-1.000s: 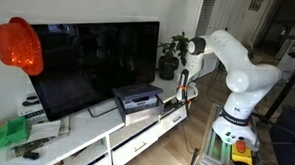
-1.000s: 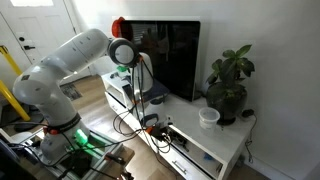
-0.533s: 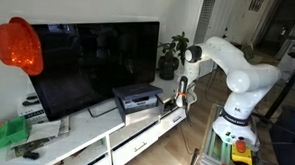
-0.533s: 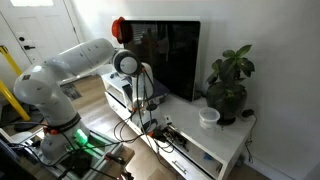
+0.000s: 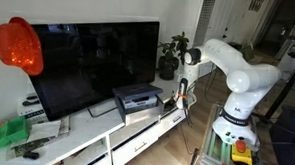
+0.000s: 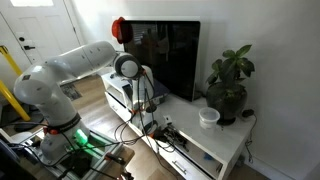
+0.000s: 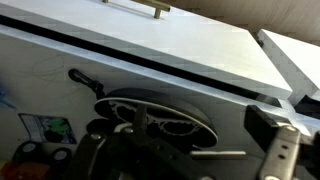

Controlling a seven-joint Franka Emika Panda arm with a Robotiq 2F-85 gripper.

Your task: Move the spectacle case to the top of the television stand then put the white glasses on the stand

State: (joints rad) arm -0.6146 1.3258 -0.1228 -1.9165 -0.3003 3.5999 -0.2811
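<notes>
The spectacle case's pale-rimmed end (image 7: 203, 136) is below my gripper, between its wide-open fingers, so I will lower the gripper over it and close.
The television stand (image 5: 93, 142) is a long low white cabinet; it also shows in an exterior view (image 6: 218, 150) and fills the top of the wrist view (image 7: 170, 50). My gripper (image 5: 181, 97) hangs low in front of the stand's front edge, also seen in an exterior view (image 6: 146, 112). In the wrist view my gripper (image 7: 185, 160) is open, fingers wide apart. Below it lies a dark oval thing with a pale rim (image 7: 160, 115), among small odds and ends. I cannot tell whether this is the spectacle case. I cannot make out the white glasses.
A large television (image 5: 93, 60) and a flat black-and-grey box (image 5: 137, 96) stand on the cabinet. A potted plant (image 6: 228, 85) and a white cup (image 6: 208, 118) sit at one end. A red object (image 5: 17, 45) and green items (image 5: 10, 135) are at the other.
My arm has come down a little in front of the stand. The gripper sits slightly lower than a second ago. Nothing on the stand has moved.
</notes>
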